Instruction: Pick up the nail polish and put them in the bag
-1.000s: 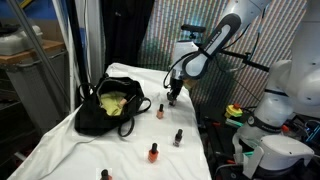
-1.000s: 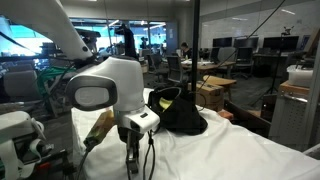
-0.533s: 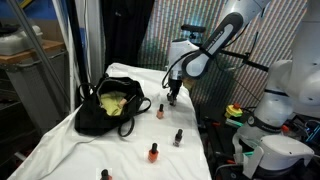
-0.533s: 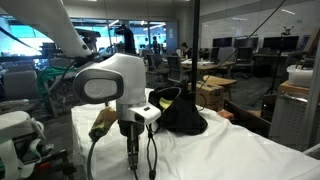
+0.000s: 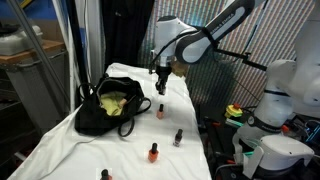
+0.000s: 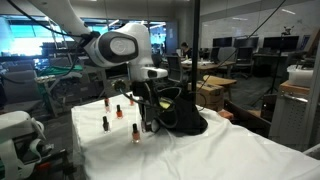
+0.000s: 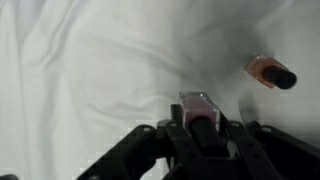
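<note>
The bottle hangs beside the bag, so my gripper should rise and go over the yellow-green lining in the bag's opening (image 5: 112, 103) to release the black cap.
My gripper (image 7: 199, 128) is shut on the black cap of a nail polish bottle (image 7: 196, 105), whose reddish glass body sticks out ahead of the fingers. In an exterior view the gripper (image 5: 160, 81) hangs above the white cloth, just right of the black bag (image 5: 103, 110), whose open mouth shows a yellow-green lining. The gripper (image 6: 150, 119) also hangs right beside the bag (image 6: 183, 112). Another bottle (image 7: 270, 72) stands on the cloth ahead of the gripper. More bottles stand on the table: one (image 5: 160, 110) near the bag, two (image 5: 178, 137) (image 5: 154, 152) further forward.
The white cloth-covered table (image 5: 70, 150) ends close to a multicoloured striped wall (image 5: 215, 75) on its right. One more bottle (image 5: 104, 174) stands at the near edge. A white machine (image 5: 285, 110) sits beyond the table. Several bottles (image 6: 117, 110) stand behind the arm.
The arm has risen and swung from the table's right edge towards the bag, carrying the held bottle. The bottles on the cloth have not moved.
</note>
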Controlling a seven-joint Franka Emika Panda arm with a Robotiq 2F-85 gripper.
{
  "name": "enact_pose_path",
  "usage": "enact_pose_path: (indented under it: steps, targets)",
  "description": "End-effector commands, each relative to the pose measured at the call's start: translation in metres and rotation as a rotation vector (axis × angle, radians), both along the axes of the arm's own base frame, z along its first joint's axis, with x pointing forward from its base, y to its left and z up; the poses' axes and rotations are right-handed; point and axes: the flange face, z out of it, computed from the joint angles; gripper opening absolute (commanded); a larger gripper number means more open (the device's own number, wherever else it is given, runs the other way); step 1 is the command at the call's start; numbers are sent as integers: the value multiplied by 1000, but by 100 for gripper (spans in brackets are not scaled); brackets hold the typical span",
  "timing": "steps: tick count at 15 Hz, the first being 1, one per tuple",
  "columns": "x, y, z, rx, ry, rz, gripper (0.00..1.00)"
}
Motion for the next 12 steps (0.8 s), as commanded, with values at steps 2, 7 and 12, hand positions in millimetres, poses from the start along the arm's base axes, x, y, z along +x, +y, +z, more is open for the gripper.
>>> enact_pose_path:
  steps: [2,7,12]
  targets:
    - [35,44,42,-62,-36,101,15]
    - [65,92,58,-105,-105,215,15]
    - [95,121,65,-104,-153,280,15]
